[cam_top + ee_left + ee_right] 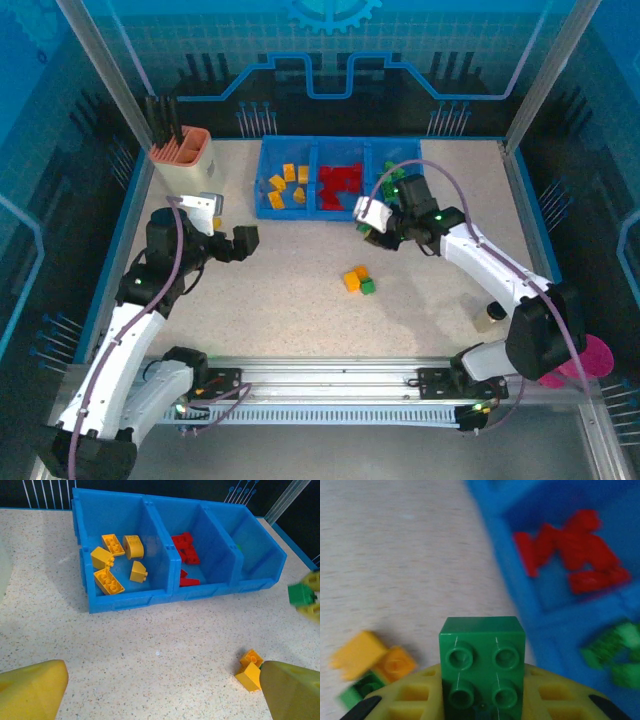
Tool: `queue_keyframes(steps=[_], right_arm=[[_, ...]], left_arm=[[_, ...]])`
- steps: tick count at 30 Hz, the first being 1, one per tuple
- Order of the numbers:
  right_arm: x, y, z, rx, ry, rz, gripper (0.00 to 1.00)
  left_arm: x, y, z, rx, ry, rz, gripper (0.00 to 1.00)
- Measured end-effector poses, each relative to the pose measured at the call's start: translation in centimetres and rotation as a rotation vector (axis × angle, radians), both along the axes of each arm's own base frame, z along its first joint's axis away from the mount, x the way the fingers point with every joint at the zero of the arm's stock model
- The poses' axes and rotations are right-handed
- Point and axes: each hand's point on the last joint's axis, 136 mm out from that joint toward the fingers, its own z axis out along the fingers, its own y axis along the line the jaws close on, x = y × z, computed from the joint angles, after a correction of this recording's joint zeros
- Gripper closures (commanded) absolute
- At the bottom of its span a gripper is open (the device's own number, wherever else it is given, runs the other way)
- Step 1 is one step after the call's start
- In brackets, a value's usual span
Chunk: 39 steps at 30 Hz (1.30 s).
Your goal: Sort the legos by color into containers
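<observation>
The green legos' container lies outward of my right gripper, so it will next move outward past the tray's near side and release the green lego over them.
My right gripper (482, 702) is shut on a green lego (482, 655), studs facing the camera, and holds it above the table just in front of the blue tray (313, 211). The tray's three containers hold yellow legos (112, 565) on the left, red legos (186, 555) in the middle and green legos (615, 655) on the right. Two orange legos (250, 667) and a small green one (368, 287) lie loose on the table. My left gripper (160, 695) is open, high over bare table left of the loose bricks.
A beige cup with an orange rim (183, 160) stands at the back left beside the tray. A pink cup (590, 358) sits past the right edge. A raised blue border (527, 205) runs round the table.
</observation>
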Motion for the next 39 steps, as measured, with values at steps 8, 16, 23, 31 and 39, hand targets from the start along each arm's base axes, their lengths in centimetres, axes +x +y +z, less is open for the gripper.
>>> queue_keyframes(steps=[8,16,23,31,39], right_arm=[[8.6,-4.8,-1.1,-0.029,-0.061,-0.237,0.75],[16.0,-6.1,-3.3,-0.081,-0.075,-0.296,0.71],[18.5,-6.8,-5.4,-0.118,-0.059,-0.312,0.64],[18.7,-7.2,-6.4,-0.140,-0.034,-0.312,0.51],[17.8,-7.9,-6.7,-0.138,-0.021,-0.347,0.41]], left_arm=[[0.1,-0.1,-0.1,-0.001,0.006,-0.002,0.01],[0.1,-0.2,-0.3,-0.003,0.013,-0.009,0.01],[0.0,-0.2,-0.1,-0.004,0.003,-0.009,0.01],[0.0,-0.2,-0.1,-0.004,0.003,-0.008,0.01],[0.0,-0.2,-0.1,-0.005,0.004,-0.009,0.01]])
